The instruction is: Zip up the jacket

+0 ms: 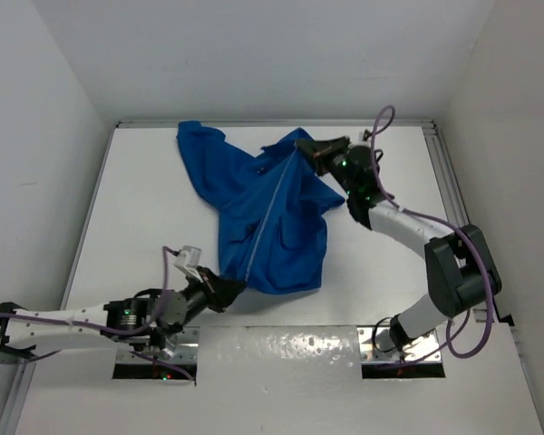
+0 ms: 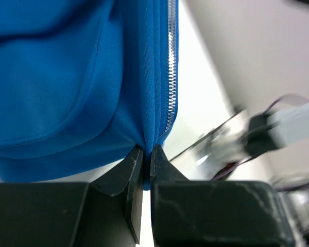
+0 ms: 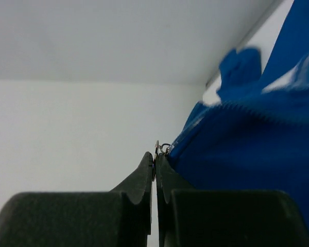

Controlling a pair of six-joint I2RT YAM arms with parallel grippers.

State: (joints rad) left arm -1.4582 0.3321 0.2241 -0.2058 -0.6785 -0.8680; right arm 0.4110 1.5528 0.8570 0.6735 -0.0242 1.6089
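Observation:
The zipper looks closed up to its pull [image 3: 158, 147], so my left gripper should rise next, pull the jacket's bottom hem left in the top view, then open.
The bright blue jacket [image 1: 272, 213] lies stretched across the white table, its silver zipper [image 1: 270, 213] running as a straight line from bottom hem to collar. My left gripper [image 1: 228, 292] is shut on the bottom hem [image 2: 147, 139] beside the zipper teeth [image 2: 171, 77]. At the far end my right gripper [image 1: 306, 150] is shut on the small metal zipper pull [image 3: 158, 147], at the top of the blue fabric [image 3: 247, 149]. The zipper looks closed along nearly its whole visible length.
A sleeve or hood part of the jacket [image 1: 199, 154] spreads toward the back left. White walls enclose the table [image 1: 136, 227] on three sides. Purple cables [image 1: 471, 263] loop along the right arm.

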